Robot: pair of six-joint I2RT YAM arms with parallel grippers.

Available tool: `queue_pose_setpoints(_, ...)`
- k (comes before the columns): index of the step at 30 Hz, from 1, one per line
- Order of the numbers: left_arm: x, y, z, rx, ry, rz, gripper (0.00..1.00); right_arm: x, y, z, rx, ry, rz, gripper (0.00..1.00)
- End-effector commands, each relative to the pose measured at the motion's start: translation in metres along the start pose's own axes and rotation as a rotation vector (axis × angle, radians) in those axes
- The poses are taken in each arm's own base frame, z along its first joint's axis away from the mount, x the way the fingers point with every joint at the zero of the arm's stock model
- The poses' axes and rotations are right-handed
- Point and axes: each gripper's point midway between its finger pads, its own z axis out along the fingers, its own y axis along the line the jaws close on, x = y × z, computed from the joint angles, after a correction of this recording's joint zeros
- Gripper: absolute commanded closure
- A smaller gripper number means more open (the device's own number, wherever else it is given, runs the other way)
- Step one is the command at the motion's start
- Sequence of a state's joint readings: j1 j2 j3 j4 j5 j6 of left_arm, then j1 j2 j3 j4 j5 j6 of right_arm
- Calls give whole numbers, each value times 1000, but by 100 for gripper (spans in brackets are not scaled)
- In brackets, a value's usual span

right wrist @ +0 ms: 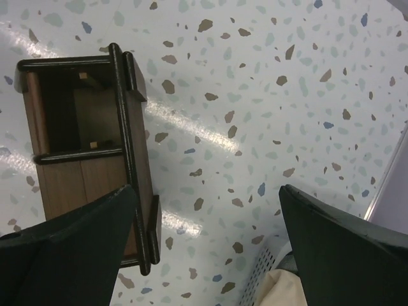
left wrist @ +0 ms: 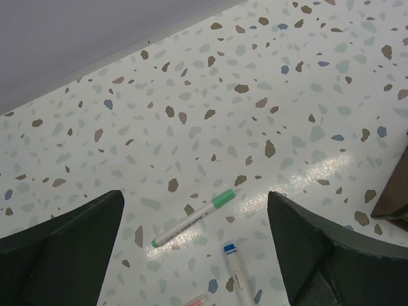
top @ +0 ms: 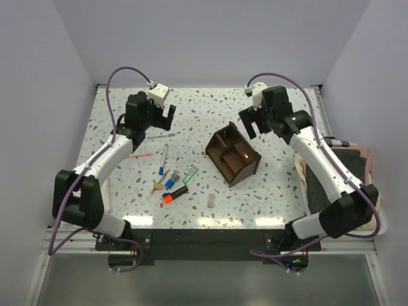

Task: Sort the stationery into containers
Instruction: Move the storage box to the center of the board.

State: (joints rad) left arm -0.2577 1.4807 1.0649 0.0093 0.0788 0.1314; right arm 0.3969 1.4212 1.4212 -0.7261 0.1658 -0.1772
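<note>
Next, my right gripper moves down to its left in the top view, astride the organizer's far rim below it, as an open compartment is on one side of that rim and bare table is on the other.
The dark brown wooden organizer with inner dividers stands at the table's middle right. The stationery lies left of it: a thin green-capped pen, a pink pen, a blue-capped pen, a green marker, blue-capped pieces, an orange-and-black marker and a tan block. My left gripper is open and empty above the green-capped pen and the blue-capped pen. My right gripper is open and empty beside the organizer, over bare table.
A pile of dark and pink cloths lies off the table's right edge, with a pen-like item on it. A pale cloth shows low in the right wrist view. White walls close the back and sides.
</note>
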Motion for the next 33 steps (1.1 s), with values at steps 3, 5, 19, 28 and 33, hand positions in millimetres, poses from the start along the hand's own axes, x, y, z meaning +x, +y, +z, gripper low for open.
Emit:
queue_pose_setpoints(3,-18,-1,-7,10,-53,-3,0,-30,47,-8,-316,-122,-158,3)
queue_pose_setpoints(5,-20,-1,-9,12,-56,-4,0,-34,58,-1,-371,-129,-155,5)
queue_pose_setpoints(19,-14,-1,-10,3,-49,-5,0,-20,74,54,-437,43,-134,26)
queue_pose_setpoints(28,-6,1,-10,-8,-34,2,0,-17,78,80,-449,107,-148,37)
queue_pose_setpoints(33,-5,4,-8,-23,-30,10,0,-17,78,86,-445,125,-151,40)
